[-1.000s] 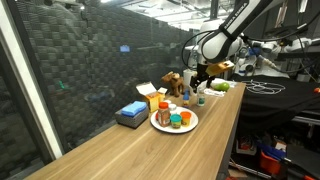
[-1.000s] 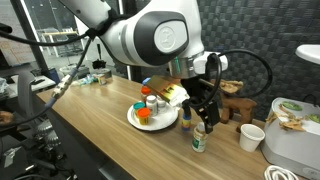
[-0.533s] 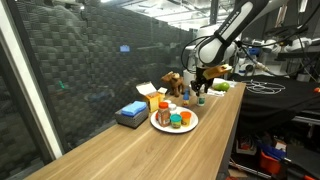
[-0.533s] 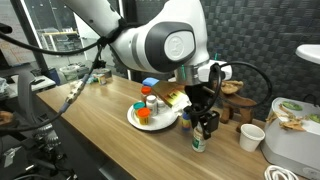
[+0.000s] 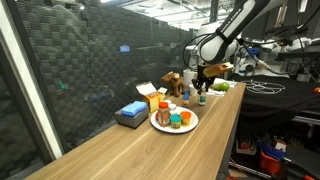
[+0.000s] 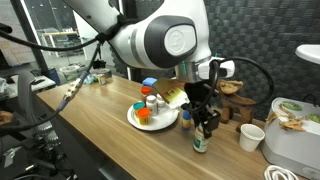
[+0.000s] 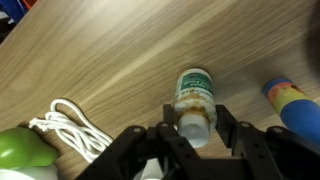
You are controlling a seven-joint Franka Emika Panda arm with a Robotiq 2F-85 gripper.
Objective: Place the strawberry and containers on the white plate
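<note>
My gripper needs to lift the pale bottle next, carry it past the blue-capped bottle to the plate's free side (image 6: 167, 119), lower it and let it go.
A pale bottle (image 7: 195, 98) with a green label stands on the wooden table, to the side of the white plate (image 5: 158, 127). My gripper (image 7: 196, 117) has come down over it, and both fingers press against its cap end. Both exterior views show the gripper (image 6: 203, 124) on top of this upright bottle (image 6: 201, 144). On the plate (image 6: 133, 121) stand an orange-capped brown bottle (image 5: 163, 113), a teal-lidded tub (image 5: 177, 121) and a white-capped jar (image 6: 152, 102). A small red-orange piece (image 6: 143, 113), likely the strawberry, lies there too.
A blue-capped bottle (image 7: 290, 105) stands close beside the held one. A white cable (image 7: 68, 124) and a green object (image 7: 20, 156) lie to its other side. Behind the plate are a black box with a blue cloth on it and a yellow carton (image 5: 150, 98). A white cup (image 6: 251, 137) stands nearby.
The jaws came in from wide open until they met the pale bottle's cap. The arm sank a little over the bottle. The bottle still stands on the table.
</note>
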